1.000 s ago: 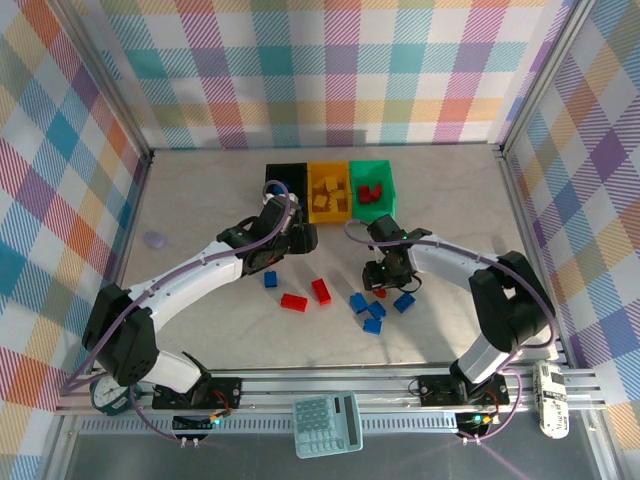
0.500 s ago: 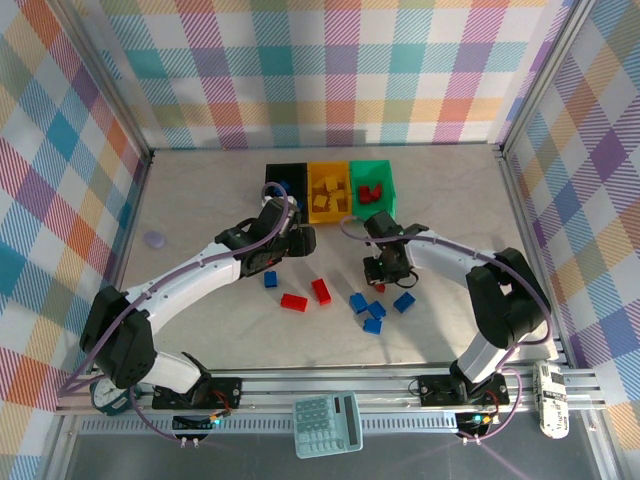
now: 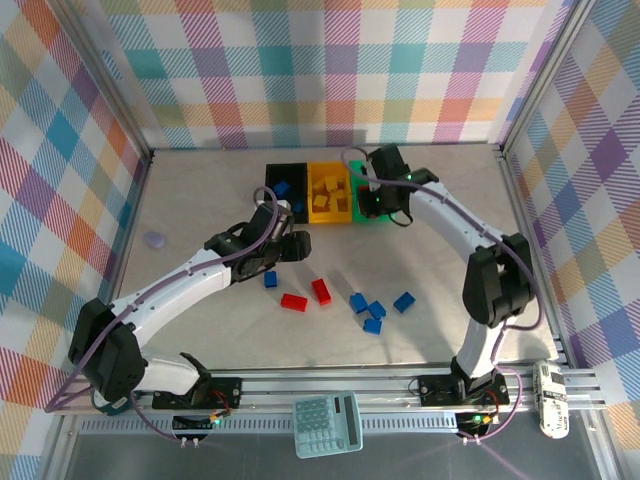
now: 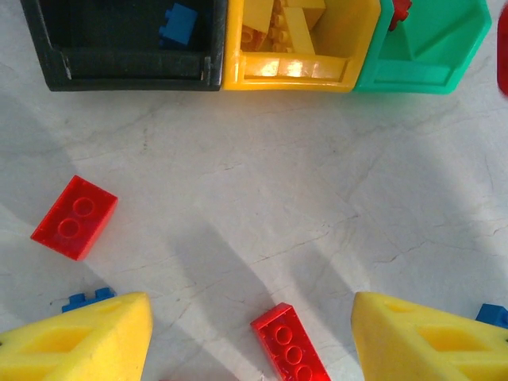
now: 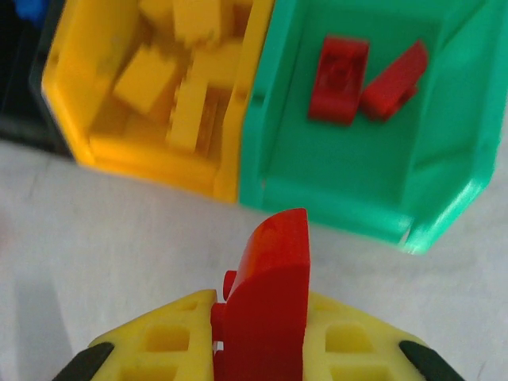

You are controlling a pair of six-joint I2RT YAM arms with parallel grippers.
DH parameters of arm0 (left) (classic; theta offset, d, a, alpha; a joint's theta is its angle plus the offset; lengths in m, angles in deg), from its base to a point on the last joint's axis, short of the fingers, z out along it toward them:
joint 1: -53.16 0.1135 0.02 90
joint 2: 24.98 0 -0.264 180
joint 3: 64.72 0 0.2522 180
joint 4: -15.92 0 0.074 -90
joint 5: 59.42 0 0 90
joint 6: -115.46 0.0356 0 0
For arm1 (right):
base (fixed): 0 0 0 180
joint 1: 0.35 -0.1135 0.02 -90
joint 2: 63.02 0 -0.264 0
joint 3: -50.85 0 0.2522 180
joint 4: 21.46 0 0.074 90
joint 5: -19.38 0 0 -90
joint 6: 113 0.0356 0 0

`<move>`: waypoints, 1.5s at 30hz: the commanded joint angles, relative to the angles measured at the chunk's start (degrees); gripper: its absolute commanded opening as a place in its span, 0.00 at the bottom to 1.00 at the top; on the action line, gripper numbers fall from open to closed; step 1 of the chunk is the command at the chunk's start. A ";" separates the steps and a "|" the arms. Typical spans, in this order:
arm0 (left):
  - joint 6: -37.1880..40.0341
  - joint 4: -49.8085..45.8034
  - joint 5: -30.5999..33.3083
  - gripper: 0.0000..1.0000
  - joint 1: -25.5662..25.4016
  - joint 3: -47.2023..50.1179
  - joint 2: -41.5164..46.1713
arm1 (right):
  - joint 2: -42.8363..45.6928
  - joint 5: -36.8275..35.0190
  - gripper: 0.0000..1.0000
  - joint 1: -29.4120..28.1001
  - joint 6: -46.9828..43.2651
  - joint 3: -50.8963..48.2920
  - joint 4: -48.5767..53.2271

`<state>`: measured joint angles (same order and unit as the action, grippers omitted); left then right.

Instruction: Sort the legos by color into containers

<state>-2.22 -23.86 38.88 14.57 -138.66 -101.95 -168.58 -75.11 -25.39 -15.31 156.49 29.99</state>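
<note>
My right gripper moves outward over the green container's bottom next and releases the red lego where other red ones already lie.
My right gripper [image 5: 262, 317] is shut on a red lego [image 5: 270, 286], held on edge just in front of the green container [image 5: 333, 198], which holds two red legos [image 5: 340, 79]. Seen from above, that gripper [image 3: 375, 203] hangs at the green container's [image 3: 384, 172] near edge. The yellow container [image 3: 328, 215] is full of yellow legos and the black one [image 3: 272, 175] has blue ones. My left gripper [image 4: 252, 317] stands open above the table with a red oblong lego [image 4: 290, 353] between its fingers, untouched. A second red lego [image 4: 75, 217] lies left of it.
Loose legos lie mid-table: two red [image 3: 294, 302] and several blue [image 3: 372, 312], one blue [image 3: 270, 280] near my left gripper [image 3: 295, 245]. A purple disc [image 3: 154, 240] sits far left. A teal calculator [image 3: 328, 424] rests on the front rail. Plaid walls enclose the table.
My right gripper shut on a red lego on the table and carried it back to the green container. My left arm drew back a little from the black container.
</note>
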 commanded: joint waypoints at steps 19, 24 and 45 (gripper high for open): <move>0.61 -4.84 -2.11 0.69 -0.25 -0.28 5.78 | -22.42 1.42 0.65 6.05 -2.65 32.59 7.96; 0.91 -3.87 -3.69 0.69 -0.79 -1.03 3.77 | -13.50 3.04 0.73 6.04 -2.55 22.90 6.14; -26.85 0.28 -11.75 0.69 -16.51 -6.34 -20.81 | 27.73 6.22 0.79 5.98 7.84 -29.79 -1.57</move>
<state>-21.15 -25.24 28.87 -0.03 -143.56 -120.61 -143.88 -68.60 -19.16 -9.46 128.34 29.25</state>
